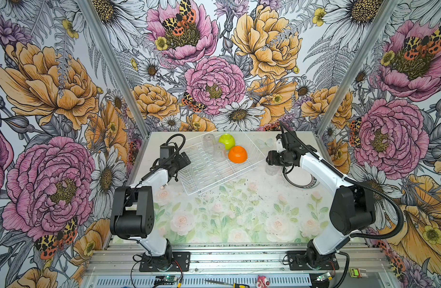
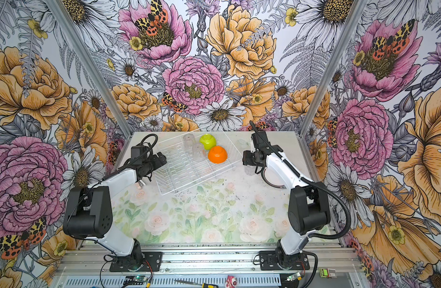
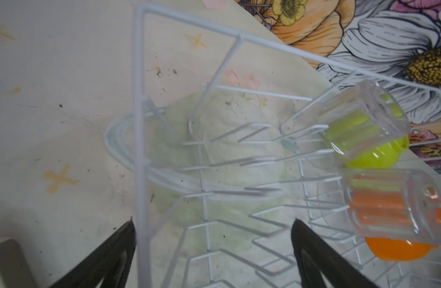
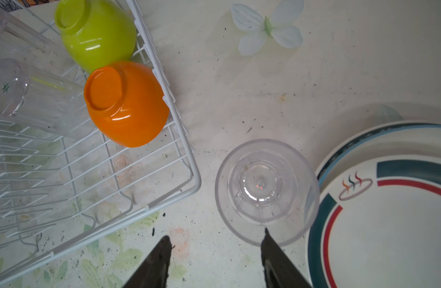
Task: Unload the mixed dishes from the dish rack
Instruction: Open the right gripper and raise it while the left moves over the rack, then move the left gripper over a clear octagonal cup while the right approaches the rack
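My right gripper next moves outward and down from the tumbler to the rack's rim wire near the orange bowl (image 4: 190, 164), because it lies beyond the gripper's open fingers.
The white wire dish rack (image 1: 209, 172) (image 2: 184, 174) holds two clear tumblers (image 1: 209, 142) lying beside an overturned lime-green bowl (image 1: 226, 141) and an overturned orange bowl (image 1: 237, 154). My left gripper (image 1: 185, 159) (image 3: 213, 220) is open wide at the rack's left side. An upright rim wire (image 3: 141, 149) stands between its fingers, close to one, unclamped. My right gripper (image 1: 269, 158) (image 4: 215, 235) is open and empty, right of the rack. One fingertip overlaps the rim of a third tumbler (image 4: 266, 192) standing on the table. Beside it lie stacked plates (image 4: 388, 224).
The plates (image 1: 301, 179) lie partly under my right arm, near the right wall. A white flower (image 4: 266, 27) is printed on the table behind the tumbler. The rack's plate slots (image 3: 229, 189) hold nothing. The floral table mat (image 1: 226, 217) stretches toward the front edge.
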Robot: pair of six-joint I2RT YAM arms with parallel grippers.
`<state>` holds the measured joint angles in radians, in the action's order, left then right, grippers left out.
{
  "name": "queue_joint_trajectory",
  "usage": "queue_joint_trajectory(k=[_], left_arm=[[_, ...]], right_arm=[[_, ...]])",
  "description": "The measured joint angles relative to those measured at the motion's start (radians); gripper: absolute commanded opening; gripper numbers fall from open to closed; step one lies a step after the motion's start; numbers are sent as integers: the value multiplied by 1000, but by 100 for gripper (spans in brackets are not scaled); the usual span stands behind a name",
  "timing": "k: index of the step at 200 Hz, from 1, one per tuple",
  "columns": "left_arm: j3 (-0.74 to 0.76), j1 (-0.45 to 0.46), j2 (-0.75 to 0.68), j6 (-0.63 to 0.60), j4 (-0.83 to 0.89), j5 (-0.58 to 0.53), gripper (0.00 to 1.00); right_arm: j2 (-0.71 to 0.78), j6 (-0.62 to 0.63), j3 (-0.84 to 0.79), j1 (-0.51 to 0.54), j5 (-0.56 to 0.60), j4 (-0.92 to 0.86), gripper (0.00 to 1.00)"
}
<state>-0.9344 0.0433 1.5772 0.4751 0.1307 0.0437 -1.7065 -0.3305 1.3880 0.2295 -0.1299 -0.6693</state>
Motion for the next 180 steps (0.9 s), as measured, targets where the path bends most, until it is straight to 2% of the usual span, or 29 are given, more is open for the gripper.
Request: queue_joint_trajectory(k=[55,75,109,151,162,180], left_arm=[[110,67,-254,12,77,-25,99],[123,91,-365,14,97,-28,99],[136,103,-526,15,118,-33,99],[172,102,-625,19,150,-47,99],[179,102,-633,23,159,-48,99],[188,102,-638,26,166,-48,99]], right_arm=[[-221,36,220,0,-21,14,49],[-274,49,264,0,-22,16,47],[-326,70,305,1,-33,16,38],[-337,90,319,28,-46,16,21],[-337,87,319,37,-29,15,14],[-334,142,312,52,-39,13,6]])
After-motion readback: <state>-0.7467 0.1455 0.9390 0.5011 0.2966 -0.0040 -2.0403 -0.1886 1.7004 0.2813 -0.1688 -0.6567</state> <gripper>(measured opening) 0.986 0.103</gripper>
